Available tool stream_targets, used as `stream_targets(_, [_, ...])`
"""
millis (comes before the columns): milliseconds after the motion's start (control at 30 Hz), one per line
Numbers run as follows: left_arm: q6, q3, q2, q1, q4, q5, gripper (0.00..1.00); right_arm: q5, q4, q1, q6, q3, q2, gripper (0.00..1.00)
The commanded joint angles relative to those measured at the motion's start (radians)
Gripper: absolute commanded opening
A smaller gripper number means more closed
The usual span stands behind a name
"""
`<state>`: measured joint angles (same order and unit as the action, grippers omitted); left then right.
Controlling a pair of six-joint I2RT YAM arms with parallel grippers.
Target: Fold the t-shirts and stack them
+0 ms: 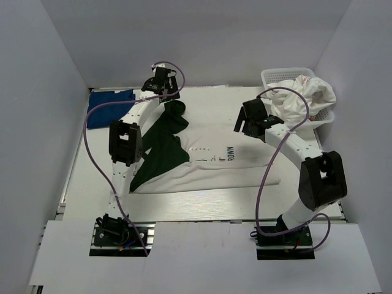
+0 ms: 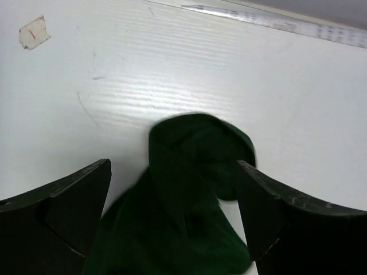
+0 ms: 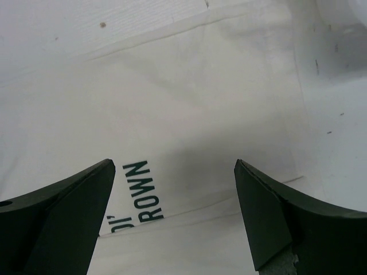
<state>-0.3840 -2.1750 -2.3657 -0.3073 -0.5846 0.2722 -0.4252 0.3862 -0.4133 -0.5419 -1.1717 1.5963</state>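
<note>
Next, my left gripper comes down onto the bunched fold near the green sleeve's (image 1: 173, 108) (image 2: 172, 177) far end and closes there, since that fold lies below its open fingers.
A white t-shirt with dark green sleeves (image 1: 211, 162) lies partly folded in the middle of the table, with "BROWN" lettering (image 3: 143, 192) showing. My left gripper (image 1: 164, 92) is open above the far green sleeve (image 2: 192, 172), whose end lies between the fingers without being gripped. My right gripper (image 1: 245, 125) is open and empty, hovering over the shirt's white right part (image 3: 189, 114). A dark blue t-shirt (image 1: 110, 105) lies folded at the far left. More white shirts (image 1: 303, 95) are heaped in the basket at the far right.
A white plastic lattice basket (image 1: 274, 76) stands at the far right corner. White walls close in the table on three sides. A small paper tag (image 2: 33, 32) is stuck to the table near the left gripper.
</note>
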Motion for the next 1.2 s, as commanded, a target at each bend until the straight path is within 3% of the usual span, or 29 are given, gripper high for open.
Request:
stream_targets(0, [-0.01, -0.144, -0.075, 0.031, -0.078, -0.056, 0.96, -0.024, -0.012, 0.028, 0.022, -0.075, 0.033, 0.9])
stream_targets(200, [0.0, -0.112, -0.128, 0.053, 0.02, -0.185, 0.82, -0.02, -0.026, 0.047, 0.013, -0.115, 0.105, 0.9])
stream_targets(267, [0.01, -0.112, -0.153, 0.053, 0.031, -0.223, 0.69, -0.07, 0.003, 0.053, 0.019, -0.154, 0.14, 0.9])
stream_targets(333, [0.01, -0.112, -0.162, 0.062, 0.057, -0.252, 0.53, -0.092, 0.002, 0.059, 0.026, -0.17, 0.158, 0.9])
stream_targets(367, [0.01, -0.1, -0.162, 0.062, 0.066, -0.263, 0.33, -0.107, 0.002, 0.064, 0.037, -0.187, 0.174, 0.9])
stream_targets(433, [0.01, -0.086, -0.149, 0.062, 0.083, -0.263, 0.17, -0.132, 0.022, 0.076, 0.043, -0.212, 0.203, 0.9])
stream_targets(467, [0.01, -0.074, -0.132, 0.062, 0.097, -0.275, 0.01, -0.144, 0.026, 0.076, 0.045, -0.235, 0.211, 0.9])
stream_targets(600, [0.033, -0.042, -0.063, 0.062, 0.106, -0.275, 0.0, -0.173, 0.048, 0.091, 0.065, -0.278, 0.27, 0.9])
stream_targets(767, [0.072, 0.162, 0.126, 0.062, 0.127, -0.171, 0.0, -0.126, 0.048, 0.136, 0.083, -0.368, 0.356, 0.9])
stream_targets(933, [0.126, 0.415, 0.341, 0.053, 0.224, -0.186, 0.0, -0.112, 0.108, 0.146, 0.068, -0.542, 0.5, 0.9])
stream_targets(1167, [0.152, 0.537, 0.465, 0.033, 0.229, -0.235, 0.0, -0.11, 0.204, 0.148, 0.01, -0.718, 0.64, 0.9])
